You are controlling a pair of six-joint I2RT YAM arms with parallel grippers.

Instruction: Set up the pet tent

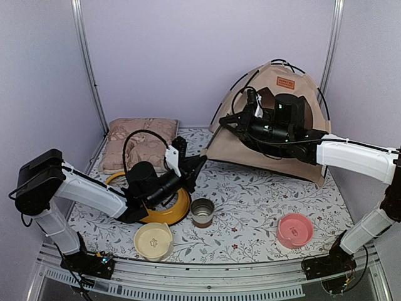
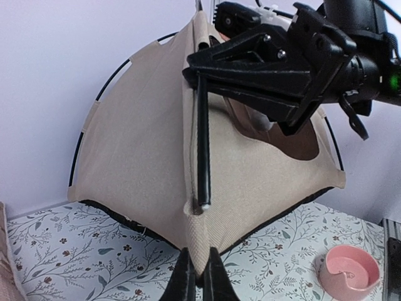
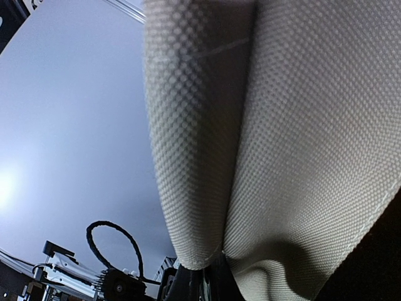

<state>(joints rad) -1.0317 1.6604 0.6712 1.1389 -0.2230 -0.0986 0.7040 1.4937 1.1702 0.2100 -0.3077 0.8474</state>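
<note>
The opening of the corner pocket (image 2: 196,210) is below. I need to lower the pole (image 2: 203,144) into it next with my right gripper and let go, as the pole's tip rests there.
The tan pet tent (image 1: 233,150) stands at the back right of the mat, with a brown label (image 1: 286,82) near its top. My left gripper (image 1: 202,162) is shut on the tent's near corner pocket (image 2: 199,241), fingers (image 2: 184,279) pinching the fabric. A black pole (image 2: 203,144) runs down the seam, its black tip resting at the mouth of the corner pocket (image 2: 195,207). My right gripper (image 2: 192,66) is shut high on that pole and seam. In the right wrist view tent fabric (image 3: 282,125) fills the frame above the right gripper (image 3: 210,279).
A pinkish patterned cushion (image 1: 138,139) lies at the back left. Under my left arm sits a yellow stand with open holes (image 1: 177,214). A metal cup (image 1: 202,211), a cream bowl (image 1: 153,240) and a pink bowl (image 1: 294,229) stand along the front. Purple walls enclose the mat.
</note>
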